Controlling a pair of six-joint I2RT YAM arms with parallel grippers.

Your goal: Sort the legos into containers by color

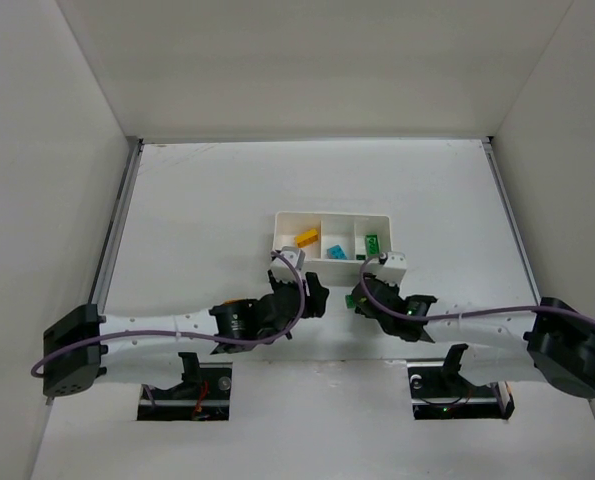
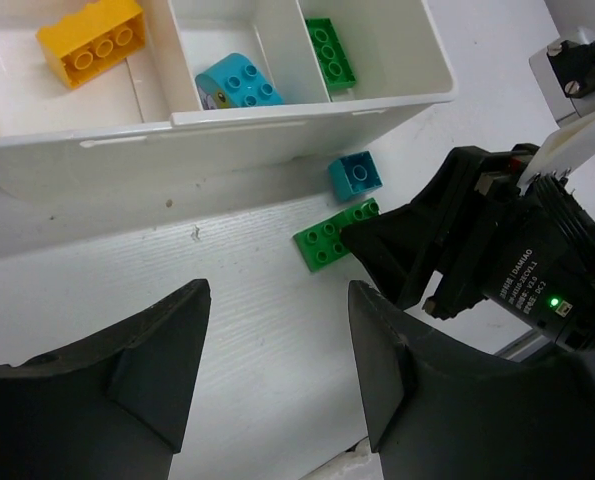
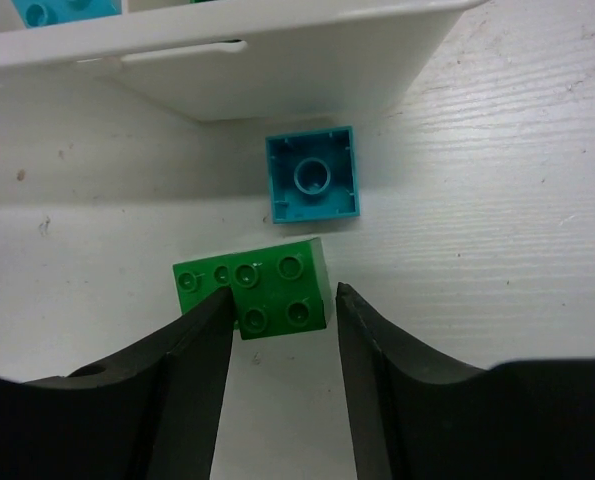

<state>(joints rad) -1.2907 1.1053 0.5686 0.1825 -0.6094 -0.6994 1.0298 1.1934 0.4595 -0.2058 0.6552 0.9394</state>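
My right gripper's fingers are on both sides of the green lego's other end. My left gripper will go across next, toward the right gripper and onto the green lego's exposed end (image 1: 350,301) (image 2: 319,245).
The white tray (image 1: 381,219) holds an orange-yellow lego (image 1: 306,238) in its left compartment, a cyan lego (image 1: 334,250) in the middle and a green lego (image 1: 372,244) in the right. They show in the left wrist view as orange (image 2: 90,40), cyan (image 2: 239,82) and green (image 2: 330,52). A loose green lego (image 3: 262,283) and a loose cyan lego (image 3: 313,186) lie on the table in front of the tray. My right gripper (image 3: 282,300) is open just above the loose green lego, its left finger overlapping it. My left gripper (image 2: 277,330) is open and empty beside them.
The tray's near wall (image 3: 217,60) stands just beyond the two loose legos. In the left wrist view the right gripper's black body (image 2: 497,250) covers part of the loose green lego (image 2: 327,238), and the loose cyan lego (image 2: 355,174) lies beside it. White walls enclose the table.
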